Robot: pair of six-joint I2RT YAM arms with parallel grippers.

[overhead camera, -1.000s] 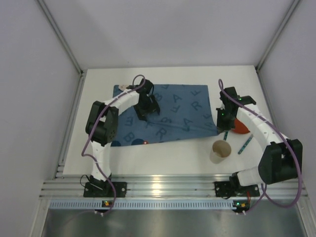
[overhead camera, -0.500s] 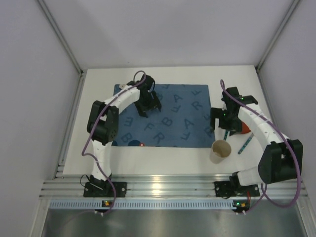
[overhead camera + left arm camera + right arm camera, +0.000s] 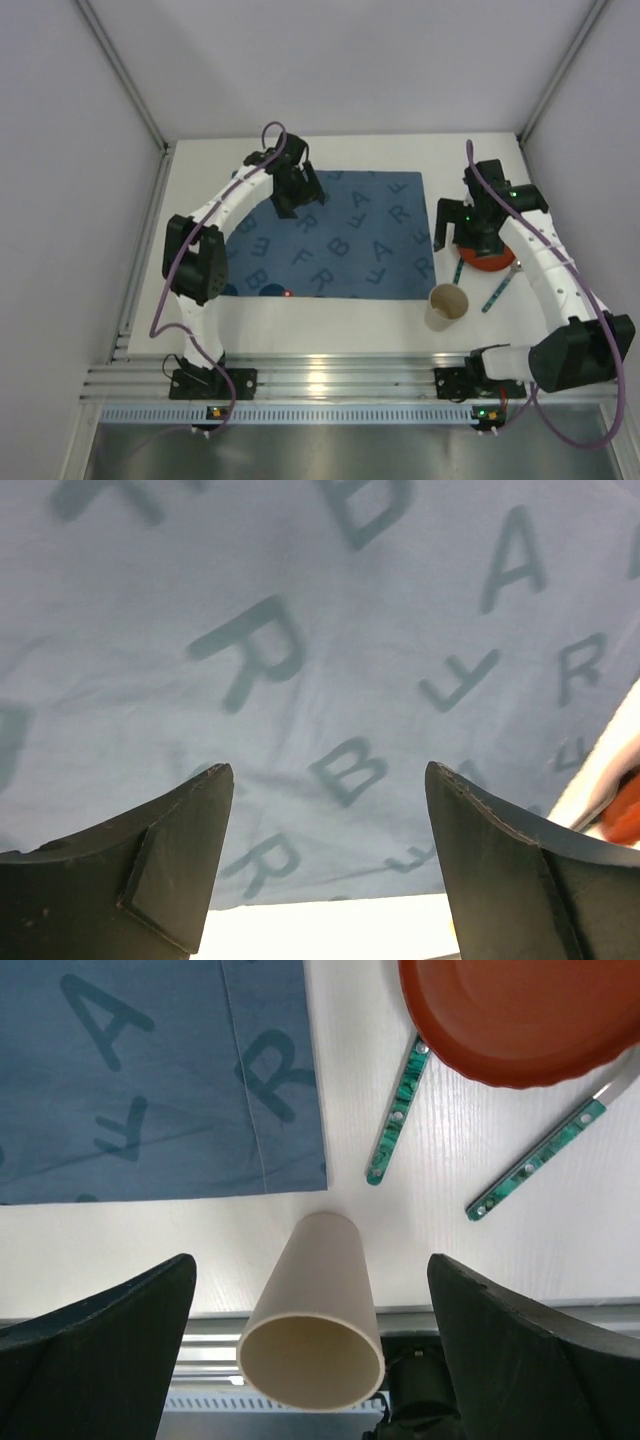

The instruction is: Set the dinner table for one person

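The cup stands below and back from my right gripper. Its open fingers move back and down over the cup's rim on the utensils' side (image 3: 379,1352) next.
A blue letter-printed placemat (image 3: 340,240) lies flat on the white dinner table (image 3: 330,322). My left gripper (image 3: 298,203) hovers open over the mat's back left part, and the left wrist view shows only cloth (image 3: 300,630) between its fingertips (image 3: 328,780). My right gripper (image 3: 466,238) hangs open beside the mat's right edge, partly over a red plate (image 3: 492,263). An upright beige cup (image 3: 320,1310) stands below its open jaws (image 3: 311,1260) in the right wrist view, untouched. Two green-handled utensils (image 3: 395,1115) (image 3: 540,1160) lie by the plate (image 3: 510,1015).
The cup (image 3: 447,305) stands near the front right of the table, just off the mat's corner. A ribbed aluminium rail (image 3: 320,380) runs along the near edge with both arm bases on it. Grey walls close in the back and both sides.
The placemat, rumpled and skewed a second ago, now lies flat and square. My right gripper let go of its right edge, opened and drew back right. My left gripper moved toward the back.
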